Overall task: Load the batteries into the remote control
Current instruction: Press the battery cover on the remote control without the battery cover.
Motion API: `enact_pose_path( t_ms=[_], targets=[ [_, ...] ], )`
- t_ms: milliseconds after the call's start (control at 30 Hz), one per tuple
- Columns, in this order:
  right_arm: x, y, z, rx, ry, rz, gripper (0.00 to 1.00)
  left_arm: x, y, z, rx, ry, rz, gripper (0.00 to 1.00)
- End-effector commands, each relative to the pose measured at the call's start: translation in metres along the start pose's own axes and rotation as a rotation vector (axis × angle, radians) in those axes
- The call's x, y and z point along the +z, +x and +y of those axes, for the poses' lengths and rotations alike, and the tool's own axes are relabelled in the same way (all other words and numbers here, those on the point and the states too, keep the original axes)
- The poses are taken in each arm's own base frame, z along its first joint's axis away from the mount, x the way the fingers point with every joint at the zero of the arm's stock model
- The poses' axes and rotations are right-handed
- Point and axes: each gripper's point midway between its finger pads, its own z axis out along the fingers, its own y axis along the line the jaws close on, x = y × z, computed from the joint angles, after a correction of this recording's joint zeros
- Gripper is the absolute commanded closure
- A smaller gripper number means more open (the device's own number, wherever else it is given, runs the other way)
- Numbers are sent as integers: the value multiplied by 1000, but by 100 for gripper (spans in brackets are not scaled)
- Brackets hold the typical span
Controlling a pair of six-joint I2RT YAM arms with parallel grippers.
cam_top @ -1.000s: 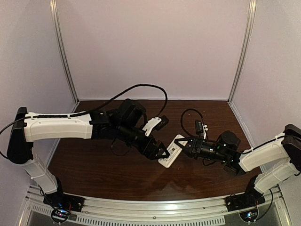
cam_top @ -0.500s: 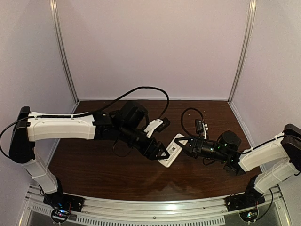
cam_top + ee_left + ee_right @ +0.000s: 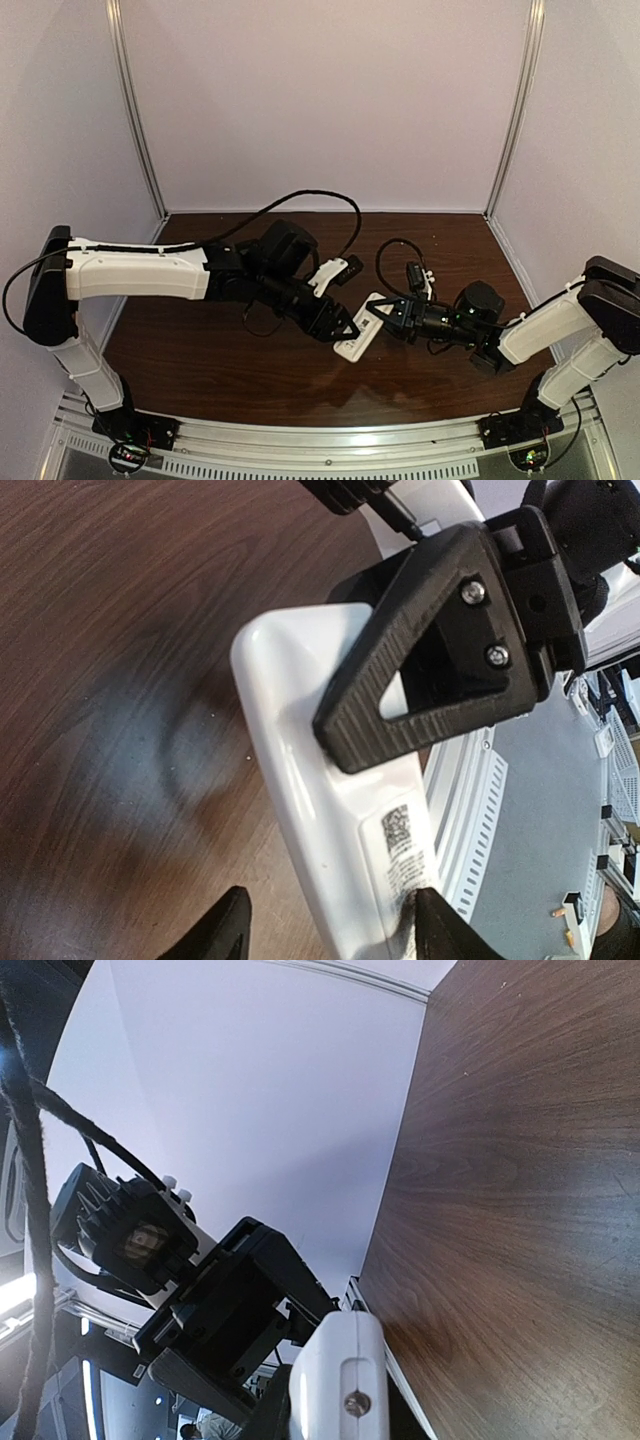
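Observation:
I should lift my right gripper and let go of the remote's far end [image 3: 376,299] [image 3: 345,1375], as it sits between that gripper's fingers while my left gripper straddles the remote's near end.
The white remote control [image 3: 353,344] is at the table's middle, between my two grippers. In the left wrist view its plain back with a printed label [image 3: 300,780] faces the camera. My left gripper [image 3: 343,326] straddles its near end: the right finger touches the remote and the left finger stands apart from it [image 3: 325,925]. My right gripper [image 3: 380,309] grips the remote's far end; one black triangular finger [image 3: 420,670] lies across it. In the right wrist view the remote's end [image 3: 340,1360] sits between the jaws [image 3: 335,1405]. The batteries are out of view.
Dark wooden table [image 3: 200,350] with pale enclosure walls on three sides. A metal rail [image 3: 320,440] runs along the near edge. Black cables [image 3: 300,190] loop above both wrists.
My right gripper has reached further left and the remote has shifted a little left with it. My left arm has moved slightly to the right.

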Motion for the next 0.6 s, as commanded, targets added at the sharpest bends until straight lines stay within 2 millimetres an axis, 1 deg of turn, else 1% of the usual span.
enact_pose_path(
  t_ms=[0, 133, 367, 567],
  targets=[
    [-8, -12, 71, -67, -269, -45, 100, 11, 20, 19, -5, -43, 49, 45],
    [-9, -13, 77, -73, -278, -46, 100, 13, 25, 19, 15, -38, 64, 47],
    [-9, -17, 82, -97, -267, -55, 100, 19, 41, 26, 16, -48, 112, 45],
    [-9, -22, 87, -130, -253, -64, 100, 20, 50, 27, 15, -55, 136, 45]
  ],
)
